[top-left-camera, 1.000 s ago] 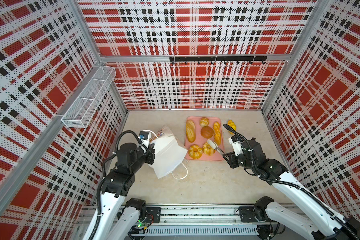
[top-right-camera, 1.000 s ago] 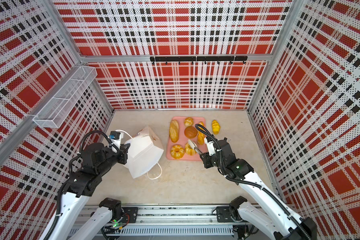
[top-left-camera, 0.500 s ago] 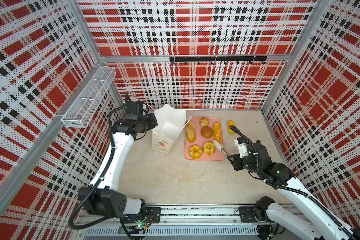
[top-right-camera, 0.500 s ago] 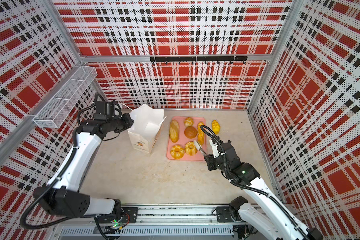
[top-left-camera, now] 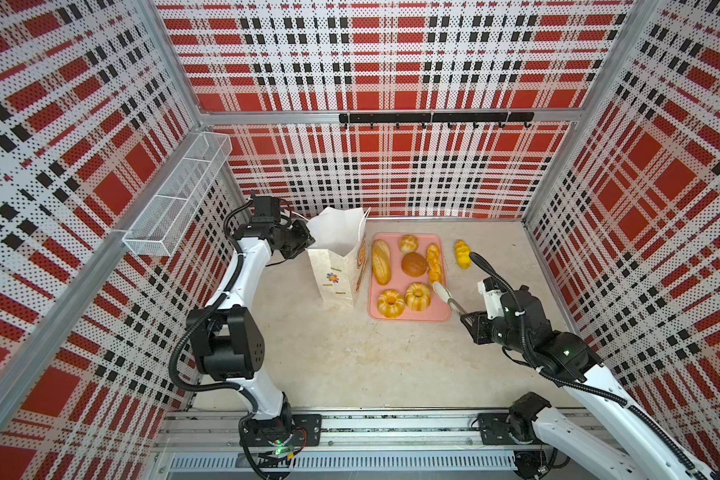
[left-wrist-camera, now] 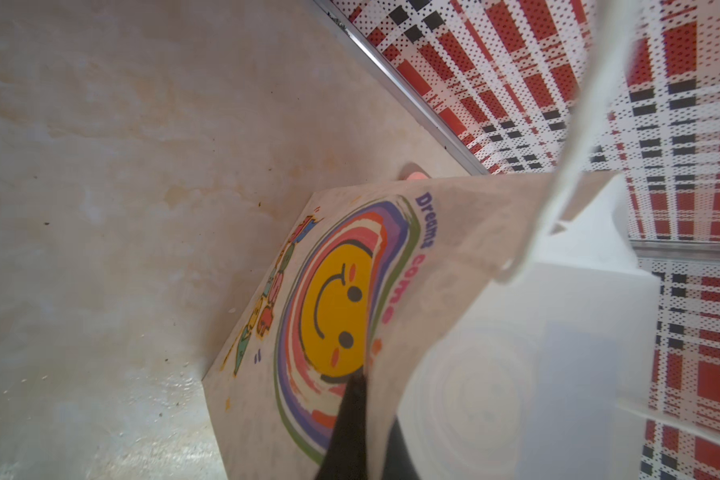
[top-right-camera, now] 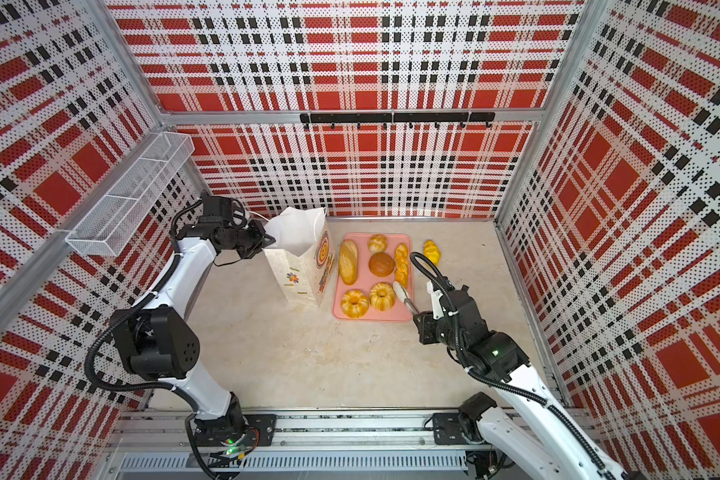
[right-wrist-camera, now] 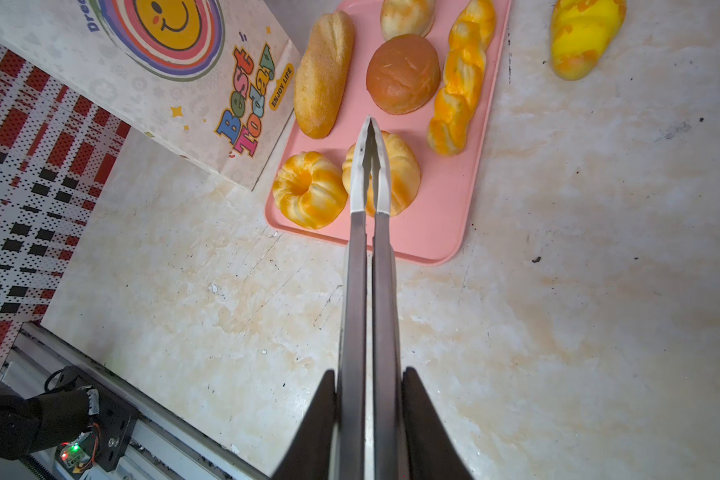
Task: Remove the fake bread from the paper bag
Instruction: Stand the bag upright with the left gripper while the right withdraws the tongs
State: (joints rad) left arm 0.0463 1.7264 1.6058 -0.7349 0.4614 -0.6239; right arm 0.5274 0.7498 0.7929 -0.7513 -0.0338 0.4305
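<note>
My left gripper should move slightly outward with the bag [top-left-camera: 337, 266] next and open its fingers to let go of the bag's top rim, since only white paper shows inside.
The white paper bag [top-left-camera: 337, 266] [top-right-camera: 304, 270] stands upright just left of the pink tray [top-left-camera: 435, 313], mouth open, and only white paper shows inside. My left gripper [top-left-camera: 304, 239] [left-wrist-camera: 364, 376] is shut on the bag's top rim [left-wrist-camera: 391, 332]. On the tray lies fake bread: a long loaf [top-left-camera: 381, 262], small roll [top-left-camera: 408, 243], brown bun [top-left-camera: 413, 264], braided stick [top-left-camera: 433, 257] and two rings [top-left-camera: 390, 303] [right-wrist-camera: 308, 189]. A croissant [top-left-camera: 461, 253] lies on the table right of the tray. My right gripper [top-left-camera: 468, 318] [right-wrist-camera: 368, 374] is shut on closed metal tongs [right-wrist-camera: 368, 187], whose tips hang over a ring.
A wire basket [top-left-camera: 175, 195] hangs on the left wall. A black hook rail [top-left-camera: 433, 118] runs along the back wall. Bare beige table [top-left-camera: 350, 361] lies between the tray and the front rail.
My left arm has swung the bag from the front left back, and it now stands upright beside the tray. My right arm with the tongs has drawn back slightly.
</note>
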